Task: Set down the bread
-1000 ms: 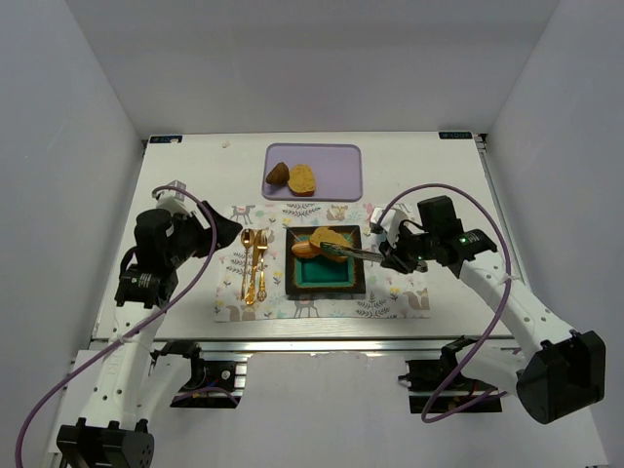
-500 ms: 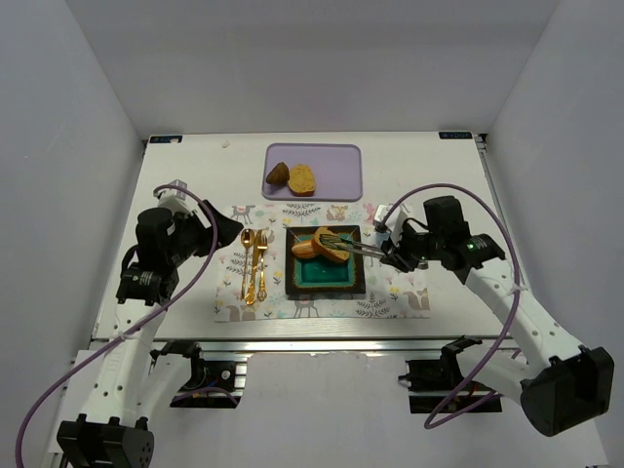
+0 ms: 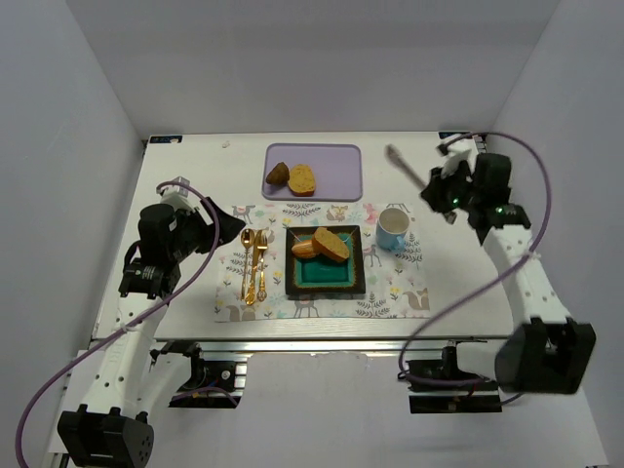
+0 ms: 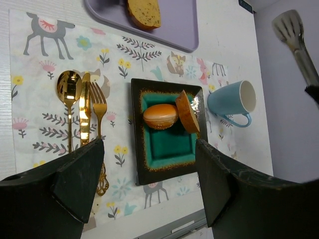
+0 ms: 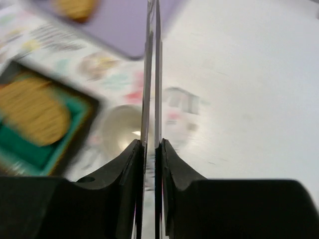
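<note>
I should lower my right gripper, moving right in the top view, onto bare tabletop (image 3: 459, 238) beside the placemat to release the tongs (image 3: 407, 168), as the slice and roll are plated.
A bread slice (image 3: 331, 243) and a round bread roll (image 3: 306, 250) lie side by side on the dark square plate with a teal middle (image 3: 326, 276). They also show in the left wrist view, the slice (image 4: 188, 111) leaning on the roll (image 4: 160, 116). My right gripper (image 3: 444, 191) is shut on metal tongs (image 3: 407, 168) and holds them raised at the back right, away from the plate; the tongs' blades (image 5: 151, 74) are together and empty. My left gripper (image 3: 226, 226) is open and empty, hovering left of the placemat, its view centred on the plate (image 4: 167, 149).
A purple tray (image 3: 336, 171) at the back holds two more bread pieces (image 3: 301, 178). A blue cup (image 3: 392, 229) stands right of the plate. Gold cutlery (image 3: 253, 263) lies on the patterned placemat left of the plate.
My right gripper has drawn the tongs off the plate and swung up and back to the right. The slice it held now lies on the plate. The left arm has barely moved.
</note>
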You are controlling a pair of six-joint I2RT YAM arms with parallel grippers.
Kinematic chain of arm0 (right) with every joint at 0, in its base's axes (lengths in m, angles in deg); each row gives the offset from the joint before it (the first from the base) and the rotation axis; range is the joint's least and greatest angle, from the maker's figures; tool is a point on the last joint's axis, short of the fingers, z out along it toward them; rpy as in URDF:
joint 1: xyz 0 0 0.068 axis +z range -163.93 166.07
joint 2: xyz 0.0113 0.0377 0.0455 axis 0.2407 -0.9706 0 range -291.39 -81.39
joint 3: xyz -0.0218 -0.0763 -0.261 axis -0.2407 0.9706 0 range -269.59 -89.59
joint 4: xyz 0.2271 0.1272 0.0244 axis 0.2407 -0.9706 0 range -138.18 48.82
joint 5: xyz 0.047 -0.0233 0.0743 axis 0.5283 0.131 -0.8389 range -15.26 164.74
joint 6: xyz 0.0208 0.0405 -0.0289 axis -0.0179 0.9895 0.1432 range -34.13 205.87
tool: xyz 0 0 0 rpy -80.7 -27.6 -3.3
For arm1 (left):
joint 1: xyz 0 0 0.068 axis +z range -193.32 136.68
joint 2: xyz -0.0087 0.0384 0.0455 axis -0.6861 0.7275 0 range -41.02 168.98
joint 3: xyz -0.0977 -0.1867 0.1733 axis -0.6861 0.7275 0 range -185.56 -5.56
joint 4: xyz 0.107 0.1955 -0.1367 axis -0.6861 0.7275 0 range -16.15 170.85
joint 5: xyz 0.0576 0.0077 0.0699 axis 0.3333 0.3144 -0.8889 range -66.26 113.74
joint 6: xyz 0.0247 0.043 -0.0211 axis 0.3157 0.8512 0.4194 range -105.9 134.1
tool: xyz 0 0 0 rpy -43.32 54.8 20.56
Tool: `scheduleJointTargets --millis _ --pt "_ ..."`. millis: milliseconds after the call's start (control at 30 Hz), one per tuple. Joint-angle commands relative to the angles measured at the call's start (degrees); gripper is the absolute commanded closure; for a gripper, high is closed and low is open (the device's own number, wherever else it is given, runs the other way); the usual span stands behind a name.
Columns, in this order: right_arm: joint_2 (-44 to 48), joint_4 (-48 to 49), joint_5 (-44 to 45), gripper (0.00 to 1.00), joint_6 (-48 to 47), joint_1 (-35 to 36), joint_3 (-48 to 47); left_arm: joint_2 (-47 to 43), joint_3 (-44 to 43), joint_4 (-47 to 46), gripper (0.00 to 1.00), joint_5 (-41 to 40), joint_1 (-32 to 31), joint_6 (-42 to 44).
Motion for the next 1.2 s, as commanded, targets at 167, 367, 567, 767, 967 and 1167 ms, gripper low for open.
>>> scheduleJointTargets --millis 167,367,567,767,967,1167 --pt "-20.0 0.4 7.4 0.82 8.0 -18.9 -7.1 -0.7 0.8 -2.4 0.17 1.2 0.1 0.0" --pt "-25.0 6.1 11.0 0.78 8.2 -19.8 -1.8 -0.9 1.0 -2.0 0.17 0.9 0.1 0.0" --pt "-30.5 5.7 13.5 0.53 6.2 -19.7 -0.3 -0.5 0.6 -1.7 0.16 0.9 0.2 0.2" --pt "-33.7 3.9 13.9 0.38 1.3 -19.7 1.0 0.5 0.3 -2.7 0.15 1.3 0.1 0.1" --pt "-29.3 0.5 11.5 0.11 -2.0 -19.7 -0.8 1.6 -0.6 -2.4 0.14 1.2 0.1 0.7" --pt "-17.6 -6.1 6.5 0.11 -4.1 -19.8 -6.9 1.4 -0.6 -2.8 0.12 1.0 0.1 0.5"
